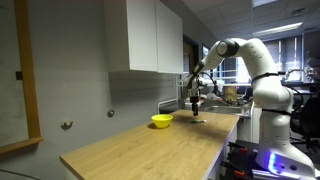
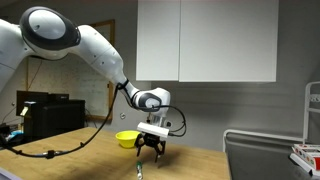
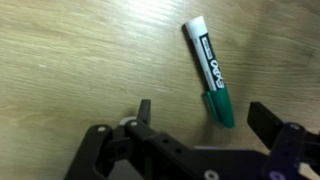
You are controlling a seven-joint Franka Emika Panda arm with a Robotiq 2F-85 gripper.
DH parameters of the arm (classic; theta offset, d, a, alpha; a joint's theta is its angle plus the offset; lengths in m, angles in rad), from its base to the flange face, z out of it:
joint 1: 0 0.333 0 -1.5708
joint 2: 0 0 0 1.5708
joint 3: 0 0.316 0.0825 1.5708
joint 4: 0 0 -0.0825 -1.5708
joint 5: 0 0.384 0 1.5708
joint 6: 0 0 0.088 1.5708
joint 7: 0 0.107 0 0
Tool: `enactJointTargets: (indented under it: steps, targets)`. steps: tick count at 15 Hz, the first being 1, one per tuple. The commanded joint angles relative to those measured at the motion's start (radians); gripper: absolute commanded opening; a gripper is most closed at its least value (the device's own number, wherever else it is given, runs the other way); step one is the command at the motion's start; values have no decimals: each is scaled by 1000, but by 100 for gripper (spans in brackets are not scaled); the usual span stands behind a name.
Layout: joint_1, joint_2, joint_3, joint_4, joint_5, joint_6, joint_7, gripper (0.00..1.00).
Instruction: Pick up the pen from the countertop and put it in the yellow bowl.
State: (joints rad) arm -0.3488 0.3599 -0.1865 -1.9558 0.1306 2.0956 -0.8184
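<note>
I will next move my open gripper down onto the pen's green cap, because the cap lies flat on the countertop below, in line with the gap between my fingers.
The pen, a white marker with a green cap, lies flat on the light-brown wooden countertop. In the wrist view my gripper is open and hangs above it, with the green cap end between the two dark fingers and nothing held. In both exterior views the gripper hovers low over the countertop beside the yellow bowl. The pen shows as a thin white stick with a green cap below the gripper.
White wall cabinets hang above the countertop. A metal sink and dish rack stand at one end. A black box and cables sit at the other end of the counter.
</note>
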Motion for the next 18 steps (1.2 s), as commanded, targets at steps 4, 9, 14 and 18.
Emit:
enactJointTargets:
  steps: [4,9,14,18]
  targets:
    - [-39,-39,11,-161,13,189,-42,100]
    - [-20,-70,18,-212,-9,241,-33,100]
    - [6,-79,20,-246,-35,270,-21,100]
    - [24,-69,20,-258,-65,300,-12,88]
